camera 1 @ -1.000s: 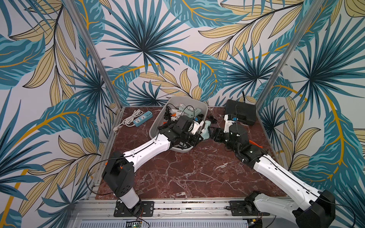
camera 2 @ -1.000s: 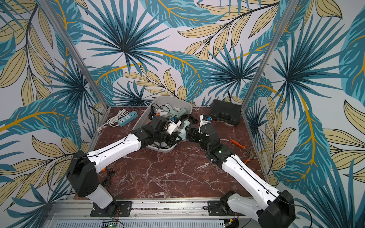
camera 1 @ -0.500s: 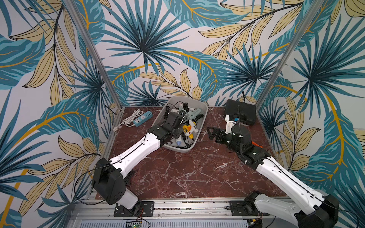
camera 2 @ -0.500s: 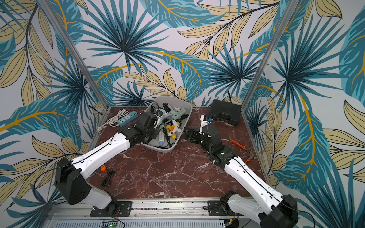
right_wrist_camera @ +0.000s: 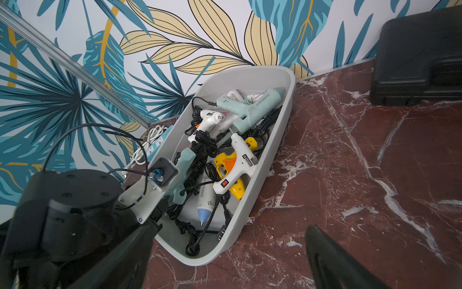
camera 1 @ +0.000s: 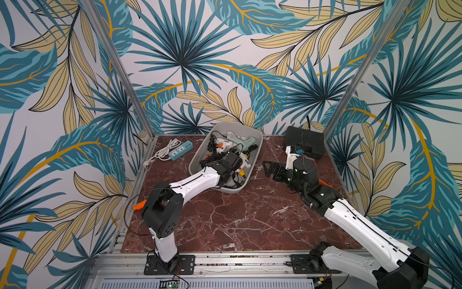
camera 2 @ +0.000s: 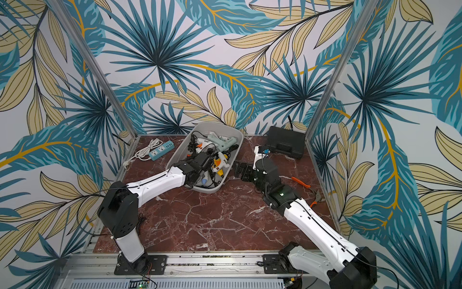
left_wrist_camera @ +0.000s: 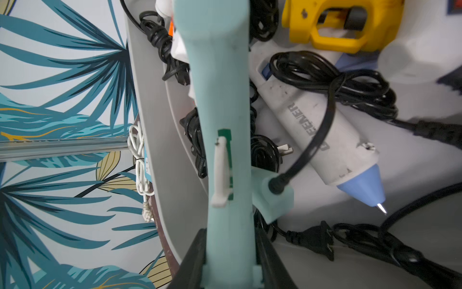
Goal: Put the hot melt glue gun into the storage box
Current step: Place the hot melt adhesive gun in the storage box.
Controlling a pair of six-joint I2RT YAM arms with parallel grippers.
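The robot's left gripper has to move next, almost straight down into the box, and only then let go, because the mint-green glue gun it holds is already between the box's sides but still a little too high to release.
The storage box (camera 1: 260, 143) (camera 2: 239, 140) is a light-grey tub at the back of the table, holding several glue guns and black cords. My left gripper (left_wrist_camera: 230, 252) reaches into the box and is shut on a mint-green hot melt glue gun (left_wrist_camera: 220, 112) (right_wrist_camera: 186, 160), whose body stretches over the cords near the box's left wall (left_wrist_camera: 155, 125). My right gripper (camera 1: 271, 169) (right_wrist_camera: 232, 262) hangs open and empty over the table, just right of the box.
In the box lie a second mint gun (right_wrist_camera: 250, 110), a yellow gun (right_wrist_camera: 225, 162) and a white gun with a blue tip (left_wrist_camera: 325, 130). A black hard case (camera 1: 303, 142) stands at the back right. A power strip (camera 1: 180, 150) lies back left, and orange pliers (camera 2: 301, 182) lie at the right.
My left gripper has carried the mint gun from the box's right rim to inside the box, toward its left wall. My right gripper has opened wide and stayed about where it was.
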